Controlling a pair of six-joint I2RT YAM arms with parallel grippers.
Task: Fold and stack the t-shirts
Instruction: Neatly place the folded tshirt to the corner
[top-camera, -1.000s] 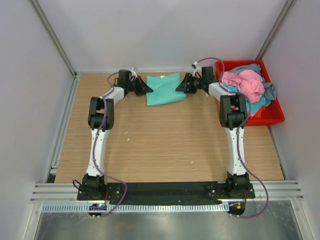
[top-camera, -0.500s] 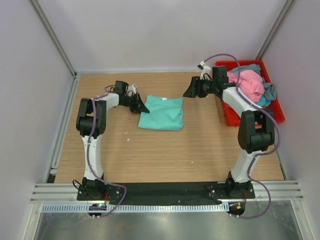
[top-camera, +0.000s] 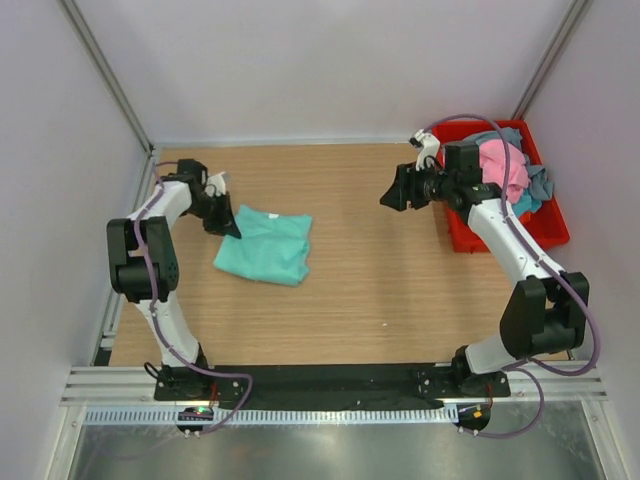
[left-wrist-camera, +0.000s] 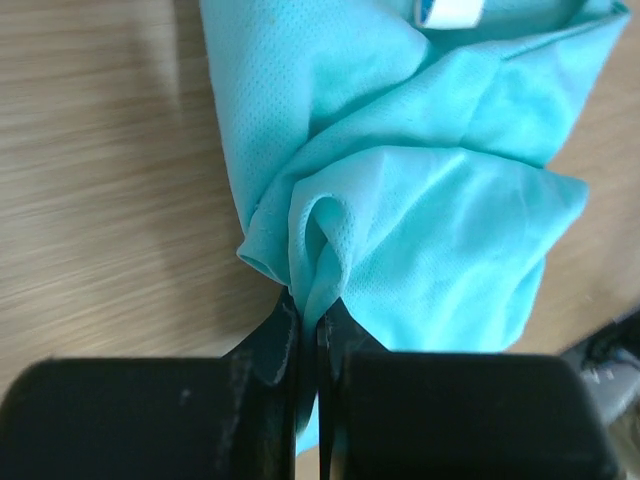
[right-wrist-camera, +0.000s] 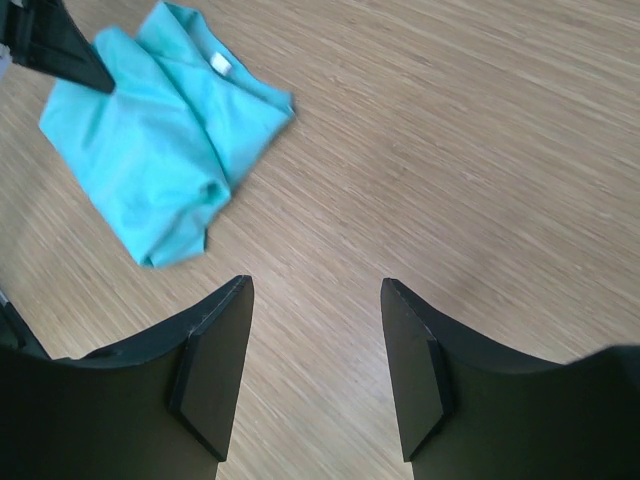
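I should next pull the shirt outward and to the left in the top view with my left gripper, to the table's far corner (top-camera: 176, 156), and let go there, because the shirt is folded.
A folded teal-green t-shirt (top-camera: 266, 245) lies on the left half of the wooden table (top-camera: 380, 290). My left gripper (top-camera: 228, 227) is shut on the middle of the shirt's left edge; the left wrist view shows a pinch of the teal cloth (left-wrist-camera: 420, 190) squeezed between the closed jaws (left-wrist-camera: 312, 310). My right gripper (top-camera: 392, 195) hangs open above bare wood at the right, nothing between its fingers (right-wrist-camera: 315, 290), with the teal shirt (right-wrist-camera: 150, 140) far off to its upper left. More t-shirts, pink (top-camera: 500, 165), turquoise-blue and grey-blue, are heaped in the red bin (top-camera: 545, 235).
The red bin stands against the right wall at the back right. White walls close in the table at the back and on both sides. A metal rail (top-camera: 330, 385) with both arm bases runs along the near edge.
My left gripper has dragged the teal shirt from the back middle of the table to the left and nearer. The right gripper has let go and pulled away to the right, toward the bin.
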